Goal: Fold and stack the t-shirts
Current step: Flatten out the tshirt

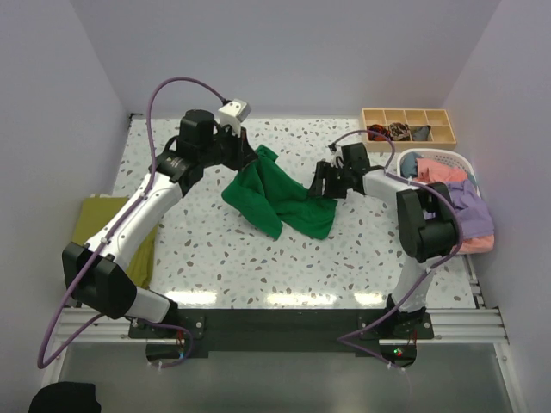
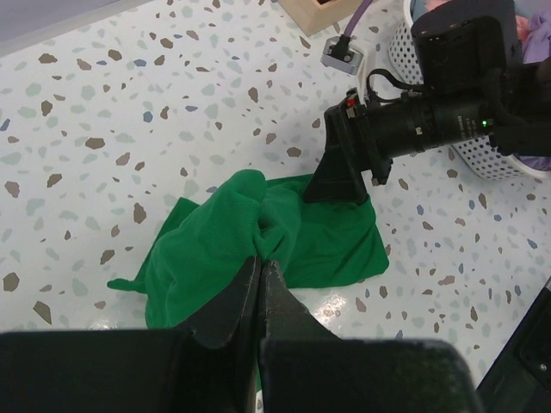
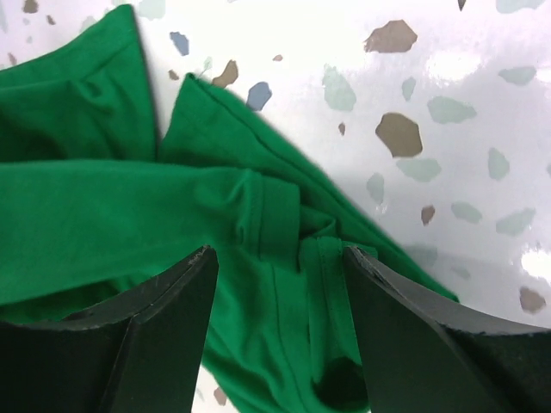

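A raised green fold point(image 1: 331, 203) point(image 3: 329, 248) stands just below my right gripper and toward the right in its wrist view. I will move that way next, go down and close.
A bright green t-shirt point(image 1: 275, 200) lies crumpled in the middle of the speckled table. My left gripper point(image 1: 251, 157) is shut on its upper left edge and holds that part lifted; in the left wrist view point(image 2: 261, 262) the jaws pinch a fold of the green cloth point(image 2: 224, 241). My right gripper point(image 1: 323, 185) is open, low over the shirt's right end; in the right wrist view point(image 3: 277, 258) its fingers straddle a hemmed fold point(image 3: 284, 224). An olive-yellow shirt point(image 1: 103, 225) lies at the left. Coral-pink point(image 1: 439, 172), lavender point(image 1: 472, 206) and blue point(image 1: 410, 163) shirts sit in the basket.
A white slatted basket point(image 1: 469, 161) stands at the right edge. A wooden divided tray point(image 1: 408, 114) with small dark fabric pieces sits at the back right. A dark cloth point(image 1: 65, 397) lies below the table's near edge.
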